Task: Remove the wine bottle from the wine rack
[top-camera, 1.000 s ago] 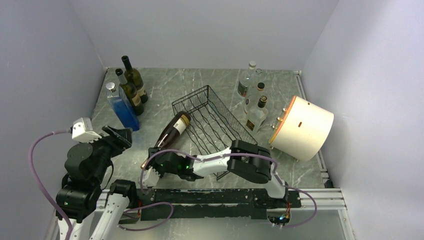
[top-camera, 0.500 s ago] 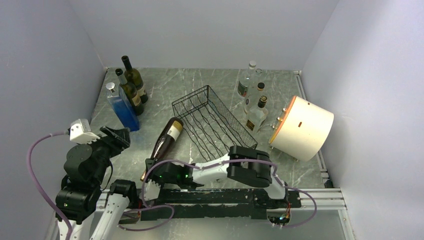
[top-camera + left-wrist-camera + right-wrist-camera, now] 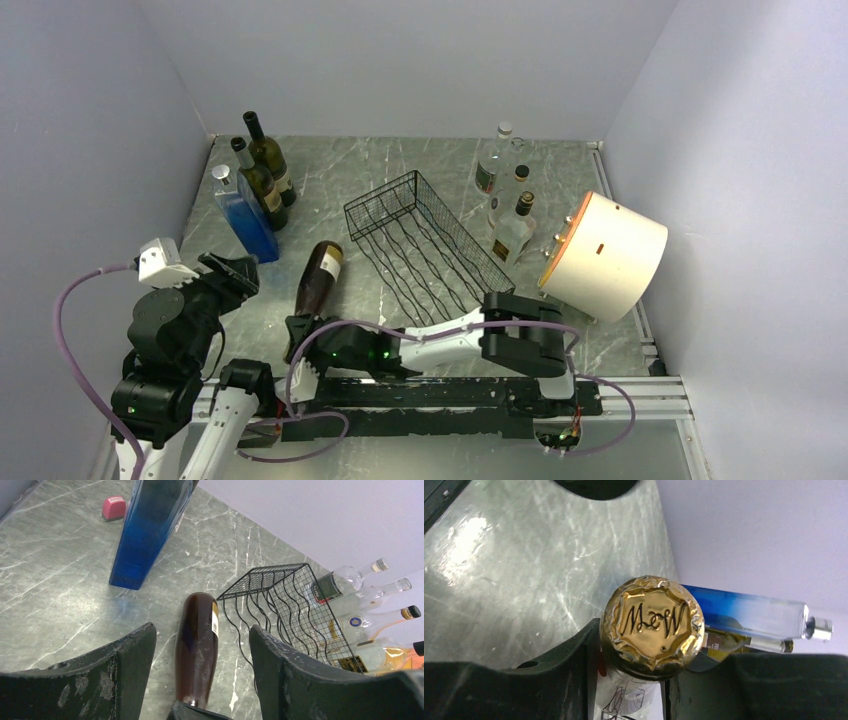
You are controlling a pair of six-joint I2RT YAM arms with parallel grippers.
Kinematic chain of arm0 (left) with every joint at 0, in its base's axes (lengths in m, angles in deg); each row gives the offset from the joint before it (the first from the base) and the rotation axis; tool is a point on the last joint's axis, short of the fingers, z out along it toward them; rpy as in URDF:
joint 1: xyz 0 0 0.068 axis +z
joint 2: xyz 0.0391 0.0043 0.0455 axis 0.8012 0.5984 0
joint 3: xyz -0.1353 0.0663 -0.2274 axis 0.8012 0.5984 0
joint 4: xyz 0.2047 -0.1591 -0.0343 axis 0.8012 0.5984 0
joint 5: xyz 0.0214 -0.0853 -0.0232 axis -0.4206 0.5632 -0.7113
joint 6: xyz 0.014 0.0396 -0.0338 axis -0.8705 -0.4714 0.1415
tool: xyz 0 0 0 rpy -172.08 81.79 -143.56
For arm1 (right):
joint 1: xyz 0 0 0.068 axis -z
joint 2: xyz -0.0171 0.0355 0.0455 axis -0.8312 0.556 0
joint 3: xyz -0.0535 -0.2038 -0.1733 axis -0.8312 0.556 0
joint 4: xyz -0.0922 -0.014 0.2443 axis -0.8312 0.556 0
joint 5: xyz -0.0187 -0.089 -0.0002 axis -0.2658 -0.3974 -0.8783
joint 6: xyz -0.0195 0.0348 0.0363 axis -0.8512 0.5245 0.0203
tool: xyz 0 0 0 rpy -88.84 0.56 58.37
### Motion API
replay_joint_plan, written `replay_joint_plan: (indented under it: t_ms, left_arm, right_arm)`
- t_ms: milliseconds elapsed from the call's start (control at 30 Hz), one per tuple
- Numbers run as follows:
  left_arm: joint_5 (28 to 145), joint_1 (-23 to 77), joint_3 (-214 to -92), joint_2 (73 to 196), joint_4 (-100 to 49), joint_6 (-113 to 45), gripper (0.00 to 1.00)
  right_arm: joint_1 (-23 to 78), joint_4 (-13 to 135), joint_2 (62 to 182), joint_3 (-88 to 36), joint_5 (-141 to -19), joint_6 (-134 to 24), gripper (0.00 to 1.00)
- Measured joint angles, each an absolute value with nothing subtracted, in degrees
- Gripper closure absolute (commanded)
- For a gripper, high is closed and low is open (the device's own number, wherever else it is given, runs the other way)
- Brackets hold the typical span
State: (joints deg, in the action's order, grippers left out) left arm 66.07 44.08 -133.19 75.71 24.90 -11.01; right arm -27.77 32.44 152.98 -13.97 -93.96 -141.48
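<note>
The base of the bottle still points outward, so my right gripper will next swing up and outward. It will tilt the bottle upright onto the tabletop beside the rack to release the bottle's neck.
The wine bottle (image 3: 318,278), dark brown with a cream label, lies just left of the black wire wine rack (image 3: 425,245), outside it, base pointing away. My right gripper (image 3: 297,330) is shut on its neck at the near end. In the right wrist view its fingers (image 3: 574,675) clamp just below the gold foil cap (image 3: 653,622). My left gripper (image 3: 235,275) is open and empty, left of the bottle. The left wrist view shows the bottle (image 3: 197,645) between its spread fingers (image 3: 125,665), farther off, beside the rack (image 3: 285,610). I cannot tell if the base touches the table.
A blue square bottle (image 3: 243,212) and two green wine bottles (image 3: 265,165) stand back left. Several clear bottles (image 3: 505,195) stand right of the rack. A white cylinder (image 3: 603,257) lies at the right. A pink object (image 3: 113,507) lies behind the blue bottle (image 3: 150,530).
My right gripper has pulled the bottle left and toward the near edge. Its base has come off the rack's left rim and now sits beside the rack. The left arm has barely moved.
</note>
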Motion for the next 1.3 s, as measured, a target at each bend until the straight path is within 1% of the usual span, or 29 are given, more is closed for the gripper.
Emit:
replay_joint_plan:
  t_ms: [200, 400, 600, 767, 900, 1167, 1200, 1300]
  left_arm:
    - [65.9, 44.1, -133.9, 75.7, 24.9, -11.4, 0.28]
    - [65.9, 44.1, -134.2, 75.7, 24.8, -11.6, 0.28]
    - [65.9, 44.1, -134.2, 75.8, 24.7, -11.9, 0.28]
    - [66.0, 44.1, -134.2, 76.4, 24.4, -12.3, 0.28]
    - [66.4, 44.1, -134.4, 77.6, 23.8, -13.1, 0.26]
    - [71.0, 44.1, -136.0, 82.9, 21.0, -17.0, 0.2]
    - [71.7, 44.1, -136.1, 83.8, 20.4, -17.5, 0.19]
    - [73.7, 44.1, -136.5, 86.4, 18.6, -18.9, 0.19]
  right_arm:
    - [-25.8, 28.9, 147.7, -11.6, -91.9, -131.3, 1.0]
    - [-21.3, 28.0, 142.8, -11.6, -90.8, -118.2, 1.0]
    - [-16.4, 31.0, 141.9, -17.2, -92.7, -102.5, 1.0]
    - [-13.3, 32.7, 141.9, -20.7, -97.9, -90.1, 1.0]
    - [-11.9, 37.6, 143.1, -25.5, -103.8, -81.2, 1.0]
    - [-11.2, 41.1, 145.0, -29.4, -111.2, -73.0, 1.0]
    - [-11.0, 41.2, 145.0, -29.4, -111.6, -72.3, 0.99]
    - [-10.5, 41.2, 145.0, -29.4, -112.5, -70.8, 0.9]
